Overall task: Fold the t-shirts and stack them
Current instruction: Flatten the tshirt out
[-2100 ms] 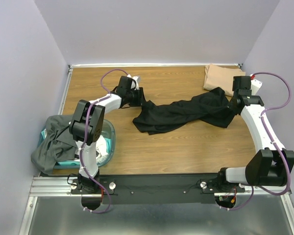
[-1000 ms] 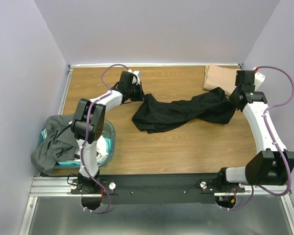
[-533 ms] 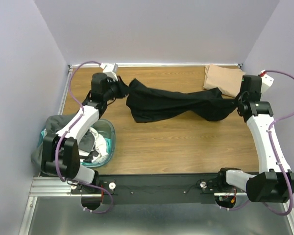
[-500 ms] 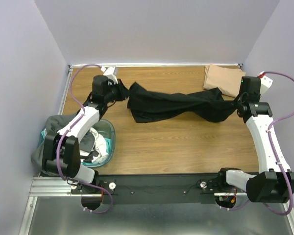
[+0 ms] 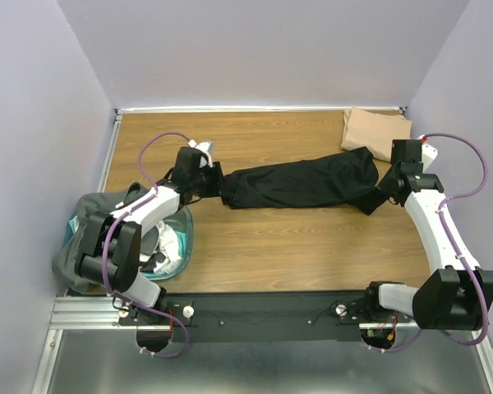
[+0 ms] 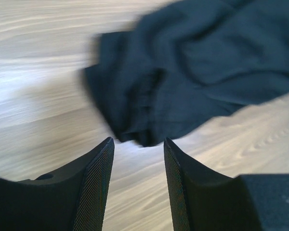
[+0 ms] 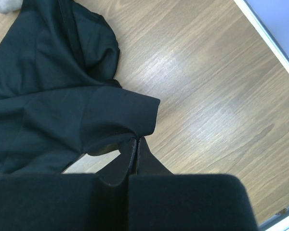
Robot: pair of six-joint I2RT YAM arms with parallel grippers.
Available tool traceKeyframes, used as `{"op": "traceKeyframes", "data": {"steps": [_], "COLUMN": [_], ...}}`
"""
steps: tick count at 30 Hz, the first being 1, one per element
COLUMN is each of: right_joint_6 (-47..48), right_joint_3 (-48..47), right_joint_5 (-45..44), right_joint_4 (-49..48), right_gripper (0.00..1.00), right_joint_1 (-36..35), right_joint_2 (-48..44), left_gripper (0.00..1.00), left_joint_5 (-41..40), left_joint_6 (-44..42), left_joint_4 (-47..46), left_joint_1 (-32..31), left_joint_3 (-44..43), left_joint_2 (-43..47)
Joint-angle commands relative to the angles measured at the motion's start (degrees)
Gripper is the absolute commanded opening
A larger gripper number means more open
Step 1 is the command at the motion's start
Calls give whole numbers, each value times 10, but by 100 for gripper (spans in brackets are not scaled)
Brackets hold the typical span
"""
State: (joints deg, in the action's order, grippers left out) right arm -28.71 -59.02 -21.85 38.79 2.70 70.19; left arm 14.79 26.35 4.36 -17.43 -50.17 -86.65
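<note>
My left gripper moves down onto the black t-shirt's free near corner (image 5: pixel 232 202) (image 6: pixel 143 131) next, toward the right in the top view, since the corner lies below it, ahead of its fingers.
A black t-shirt (image 5: pixel 300 183) lies stretched in a long band across the middle of the wooden table (image 5: pixel 296 246). My left gripper (image 5: pixel 217 190) is at its left end, open, with bare wood between the fingers (image 6: pixel 94 178) and the cloth's edge (image 6: pixel 149 110) just ahead of the tips. My right gripper (image 5: pixel 381 194) is shut on the shirt's right corner (image 7: pixel 130 118), which is lifted slightly off the wood. A folded tan-beige t-shirt (image 5: pixel 376 131) lies at the back right corner.
A teal plastic tub (image 5: pixel 177 238) stands at the table's left front, with a dark grey shirt (image 5: pixel 86 242) draped over its rim and white cloth (image 5: pixel 166 246) inside. Purple walls close in the table on three sides.
The left gripper has let go of the black shirt and opened. The shirt, held up and stretched a moment ago, now lies flat in a band; both arms have dropped toward the table.
</note>
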Motion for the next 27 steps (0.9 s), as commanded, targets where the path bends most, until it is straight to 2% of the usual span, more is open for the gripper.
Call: {"op": "traceKeyframes", "data": {"steps": [1, 17, 27], "right_joint_6": [-7, -16, -18], "right_joint_3": [7, 29, 36], "right_joint_5": [13, 19, 17], "right_joint_4": [-6, -6, -6], "right_gripper": [0, 0, 0], "right_joint_1": [3, 3, 3], "right_joint_2": [1, -30, -41], "left_gripper": [54, 53, 47], "left_joint_5": [19, -18, -31], "left_joint_6": [-10, -35, -26], "left_joint_4": [-14, -24, -5], "left_joint_1": [-46, -74, -94], "left_joint_3": [-16, -95, -91], "left_joint_2": [-26, -144, -135]}}
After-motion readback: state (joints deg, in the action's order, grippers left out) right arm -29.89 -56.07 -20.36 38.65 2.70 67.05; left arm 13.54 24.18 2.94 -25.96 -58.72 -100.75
